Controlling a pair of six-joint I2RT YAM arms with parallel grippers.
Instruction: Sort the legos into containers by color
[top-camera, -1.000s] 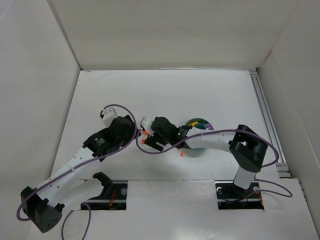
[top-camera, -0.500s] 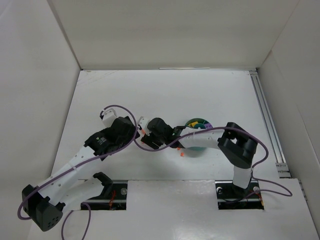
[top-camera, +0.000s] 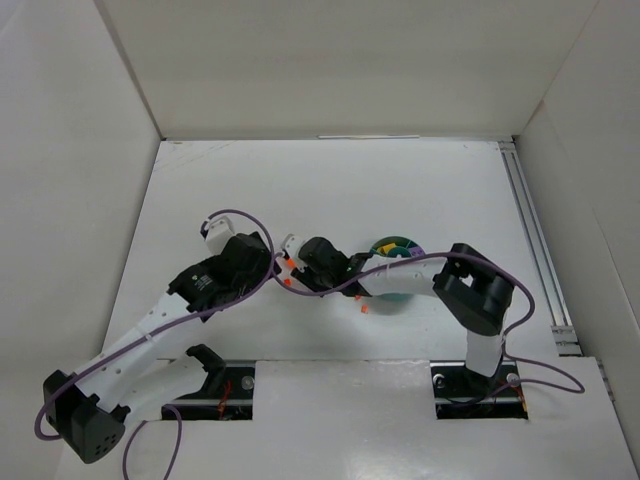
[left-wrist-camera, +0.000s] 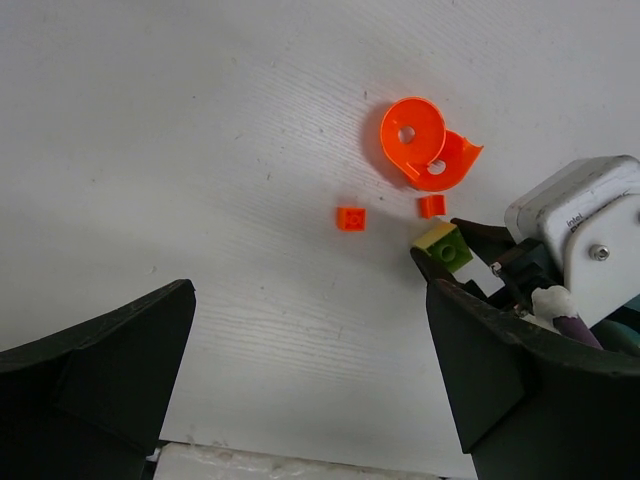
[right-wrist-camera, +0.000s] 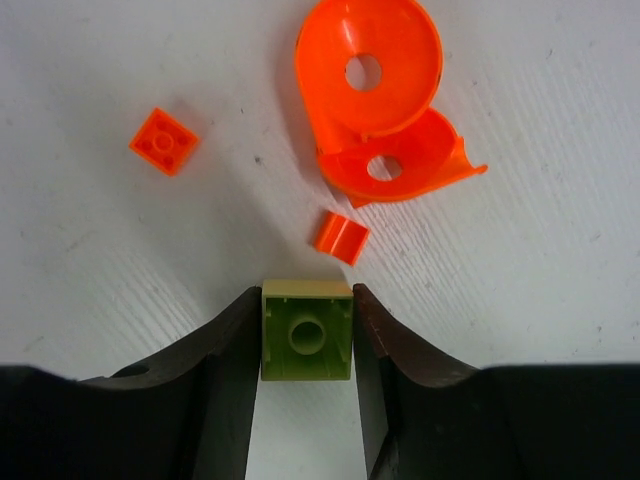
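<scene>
The teal dish (top-camera: 398, 250) sits right of my right gripper in the top view, so I should rise to clear the dish's rim, move above it and release the lime green lego.
My right gripper (right-wrist-camera: 306, 300) is shut on a lime green lego (right-wrist-camera: 307, 335), its underside facing the camera and a finger pressed on each side, low over the table. Just beyond it lie a tiny orange piece (right-wrist-camera: 342, 237), a small orange brick (right-wrist-camera: 164, 140) and a large curved orange part (right-wrist-camera: 375, 95). The left wrist view shows the same green lego (left-wrist-camera: 445, 247) between the right fingers, and the orange bits (left-wrist-camera: 350, 218). My left gripper (left-wrist-camera: 310, 390) stands open over bare table. The teal dish (top-camera: 398, 250) of coloured legos is partly hidden behind the right arm.
One orange lego (top-camera: 364, 307) lies alone on the table in front of the dish. The two wrists (top-camera: 275, 265) are close together at the table's middle. White walls (top-camera: 330, 70) enclose the table on three sides.
The right gripper's jaws have closed from wide open onto the lime green lego, and its wrist shifted slightly left. The left arm has stayed in place, open.
</scene>
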